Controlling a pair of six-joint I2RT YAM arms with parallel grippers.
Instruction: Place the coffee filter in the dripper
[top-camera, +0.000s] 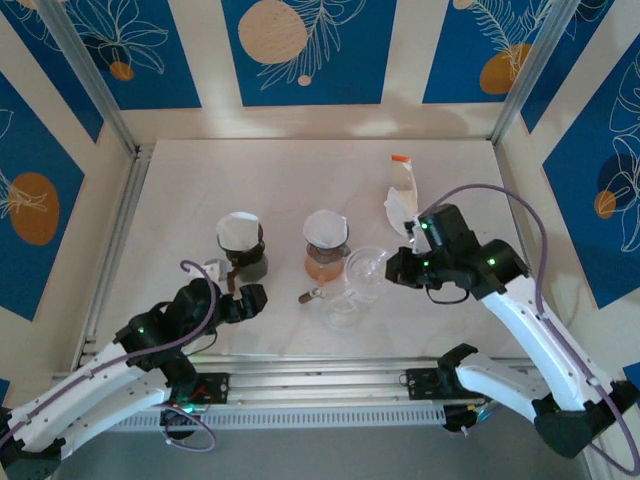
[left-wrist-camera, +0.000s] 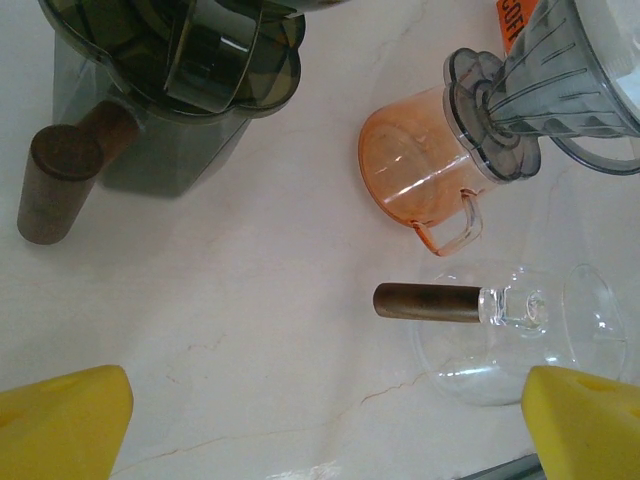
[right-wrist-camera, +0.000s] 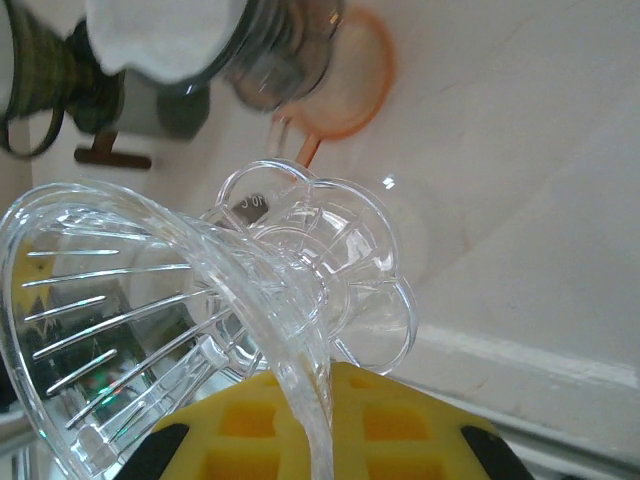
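The clear server stands below, toward the left gripper. Next the right gripper will carry the clear dripper across and down onto the clear server's opening (top-camera: 345, 297) and let go of the dripper's rim.
My right gripper (top-camera: 397, 268) is shut on the rim of a clear ribbed dripper (top-camera: 365, 268), held tilted above the table. In the right wrist view the clear dripper (right-wrist-camera: 200, 300) lies across my yellow pad (right-wrist-camera: 400, 430), and no filter shows inside it. White filters sit in a dark dripper (top-camera: 238, 232) and in a grey dripper (top-camera: 324, 228) on an orange server (left-wrist-camera: 415, 170). My left gripper (top-camera: 250, 300) is open, with its yellow fingertips (left-wrist-camera: 65, 425) wide apart over bare table.
A clear glass server (left-wrist-camera: 500, 345) with a wooden handle (left-wrist-camera: 428, 302) stands below the held dripper. A white filter packet (top-camera: 402, 190) with an orange top lies at the back right. The dark server (left-wrist-camera: 160, 130) has its own wooden handle (left-wrist-camera: 60, 185).
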